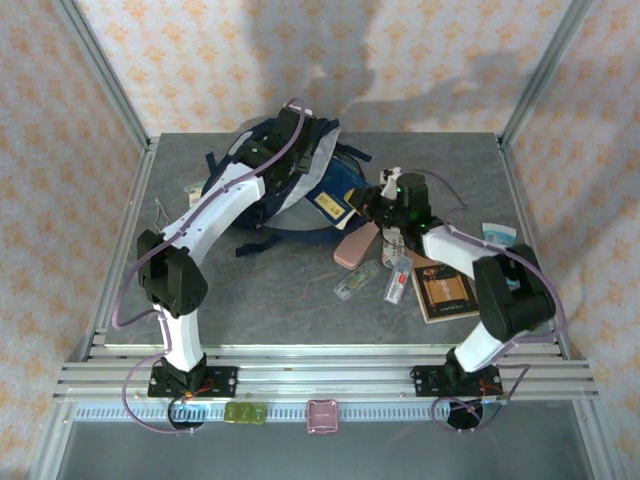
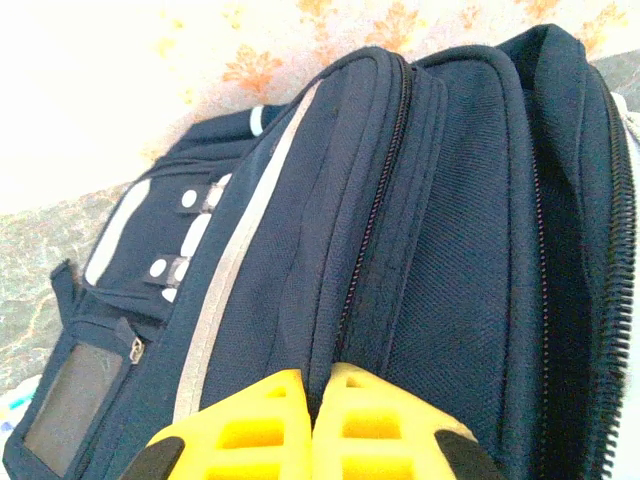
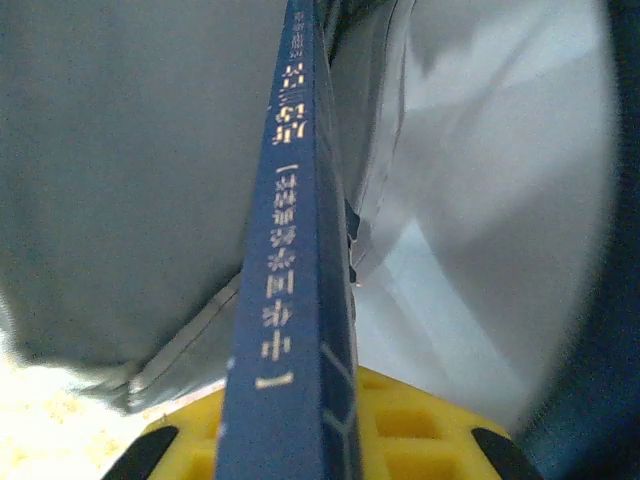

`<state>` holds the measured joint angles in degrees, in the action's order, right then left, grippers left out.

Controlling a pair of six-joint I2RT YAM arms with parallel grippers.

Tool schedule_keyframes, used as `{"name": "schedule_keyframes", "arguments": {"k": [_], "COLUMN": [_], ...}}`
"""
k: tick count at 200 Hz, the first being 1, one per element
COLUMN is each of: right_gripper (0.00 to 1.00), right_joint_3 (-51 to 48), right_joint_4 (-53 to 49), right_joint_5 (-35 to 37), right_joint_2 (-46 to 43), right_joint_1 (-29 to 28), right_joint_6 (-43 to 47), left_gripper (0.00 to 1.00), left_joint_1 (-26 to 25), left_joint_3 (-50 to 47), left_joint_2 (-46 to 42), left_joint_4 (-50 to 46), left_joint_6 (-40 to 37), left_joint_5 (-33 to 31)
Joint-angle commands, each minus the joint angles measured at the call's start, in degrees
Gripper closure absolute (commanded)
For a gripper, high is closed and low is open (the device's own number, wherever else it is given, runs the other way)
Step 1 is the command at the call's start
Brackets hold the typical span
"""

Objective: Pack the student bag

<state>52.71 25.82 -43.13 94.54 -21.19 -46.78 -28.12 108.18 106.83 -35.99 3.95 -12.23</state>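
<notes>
My right gripper moves the blue book (image 1: 335, 192) through the bag's opening next, before releasing it inside, since the book still sticks out.
The student bag (image 1: 300, 185) lies at the back middle of the table, navy with a grey stripe, its mouth facing right. My left gripper (image 1: 290, 125) reaches over its top. In the left wrist view my left gripper (image 2: 320, 385) is shut on a fold of the student bag (image 2: 450, 250) beside a zipper. My right gripper (image 1: 378, 200) is shut on a thin blue book (image 1: 335, 192) at the bag's mouth. In the right wrist view the blue book (image 3: 295, 250) stands edge-on between the yellow fingers (image 3: 420, 425), with its far end inside the pale grey lining (image 3: 130, 180).
In front of the bag lie a pink case (image 1: 355, 245), a clear pouch (image 1: 357, 280), a small tag (image 1: 397, 283) and a brown book (image 1: 445, 290). A light blue packet (image 1: 498, 235) sits at the right. Small items (image 1: 190, 195) lie left of the bag.
</notes>
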Motion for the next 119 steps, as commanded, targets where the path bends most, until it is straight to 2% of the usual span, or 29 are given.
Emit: {"name": "schedule_keyframes", "arguments": {"k": [1, 24, 58, 119], "right_gripper": [1.0, 1.0, 1.0, 1.0], "right_joint_3": [6.4, 13.7, 31.2, 67.0], "right_joint_4": [9.3, 9.4, -3.6, -17.2], "right_joint_5": [-4.4, -6.1, -5.9, -7.8], "right_joint_2": [4.5, 12.1, 26.6, 51.9], "right_joint_1": [-1.9, -3.8, -6.3, -8.4], "right_joint_6": [-2.9, -5.3, -6.1, -9.9], "left_gripper": [1.0, 1.0, 1.0, 1.0], "left_joint_1": [0.3, 0.4, 0.4, 0.4], "left_joint_3": [3.7, 3.4, 2.6, 0.8], "left_joint_2": [-5.3, -5.7, -6.0, -6.5], "left_joint_4": [3.0, 3.0, 3.5, 4.3], "left_joint_6": [-1.1, -0.6, -0.3, 0.8], "left_joint_5": [0.3, 1.8, 2.4, 5.9]}}
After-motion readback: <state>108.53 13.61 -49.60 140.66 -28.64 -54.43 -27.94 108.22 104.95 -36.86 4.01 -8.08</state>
